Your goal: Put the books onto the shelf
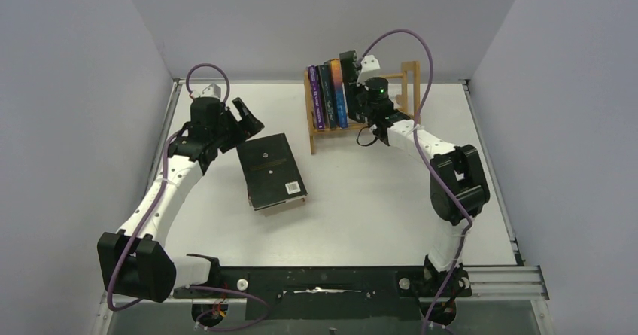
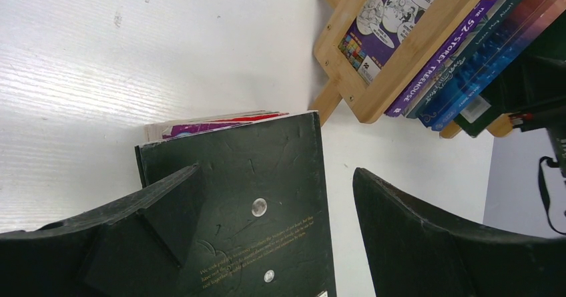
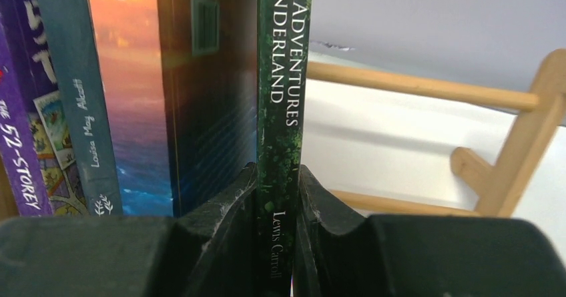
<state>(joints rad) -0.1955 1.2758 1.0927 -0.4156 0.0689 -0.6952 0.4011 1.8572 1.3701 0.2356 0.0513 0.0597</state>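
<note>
The right gripper should go lower next, easing the green book down close against the orange-blue book, and let go of the green book's spine, because the shelf's rails beside that neighbour are bare.
The light-wood shelf point(image 1: 410, 75) stands at the back of the table with three books upright at its left end: purple point(image 1: 314, 98), navy point(image 1: 326, 94) and orange-blue point(image 1: 338, 92). My right gripper point(image 3: 279, 183) is shut on the spine of a green book point(image 3: 280, 110), held upright just right of the orange-blue book point(image 3: 133, 97). A stack of books point(image 1: 271, 171) lies flat on the table, a black cover point(image 2: 267, 177) on top, red and purple edges below. My left gripper point(image 2: 277, 170) hangs open over the stack's far end, touching nothing.
The shelf's right half shows bare dowel rails point(image 3: 414, 87) and its end frame point(image 3: 527, 130). Grey walls close in the table on three sides. The white tabletop point(image 1: 376, 199) lies between the stack and the right arm's base.
</note>
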